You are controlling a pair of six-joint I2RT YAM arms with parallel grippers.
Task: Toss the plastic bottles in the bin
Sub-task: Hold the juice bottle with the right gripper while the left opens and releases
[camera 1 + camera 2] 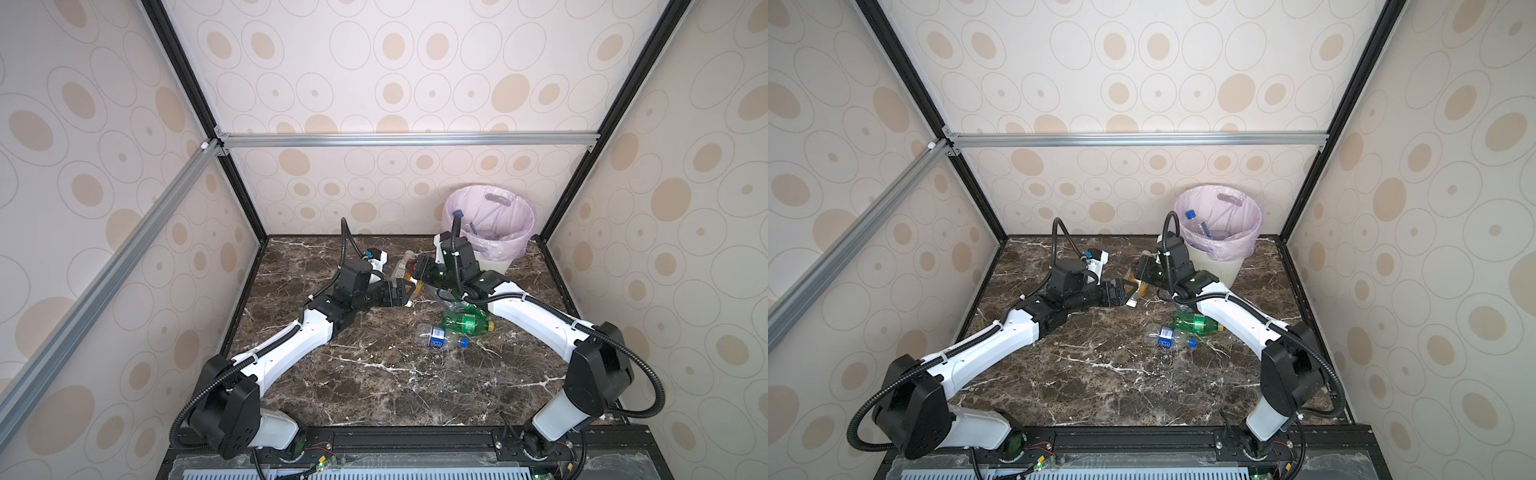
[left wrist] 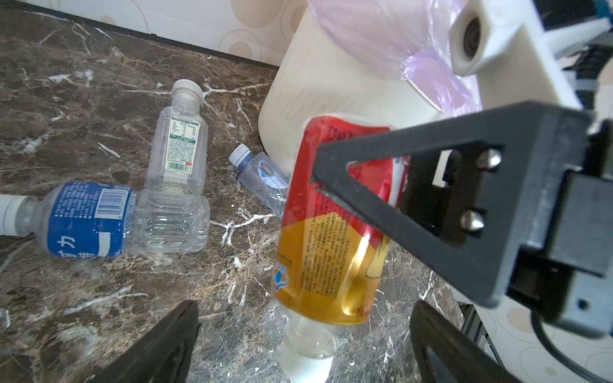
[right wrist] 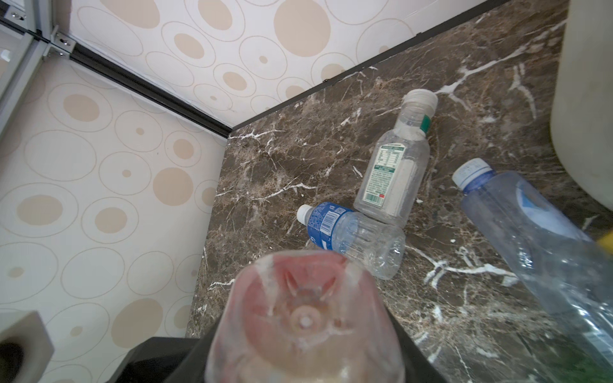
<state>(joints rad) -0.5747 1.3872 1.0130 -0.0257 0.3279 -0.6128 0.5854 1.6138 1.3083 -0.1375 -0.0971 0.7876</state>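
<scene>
I should raise my right gripper next and carry the bottle outward over the bin's opening (image 1: 494,217) to let it go. The bottle is hanging beside the bin, below the bin's rim.
A plastic bottle with a red-and-gold label (image 2: 328,258) hangs a little above the table beside the bin (image 2: 315,99). My right gripper (image 3: 298,348) is shut on its base end, with one black finger (image 2: 398,199) pressed across the label. My left gripper (image 2: 305,308) is open, its fingers standing wide on either side of the bottle's white-capped neck without touching it. In both top views the two grippers (image 1: 405,293) (image 1: 417,268) meet mid-table, left of the cream bin (image 1: 494,264) with its lilac bag. Bottles lie inside the bin (image 1: 1202,228).
A green bottle (image 1: 465,322) and a clear blue-labelled one (image 1: 438,336) lie under my right forearm. Near the back wall lie a blue-labelled bottle (image 2: 86,219), a clear square one (image 2: 179,146) and a pale blue one (image 2: 262,179) against the bin.
</scene>
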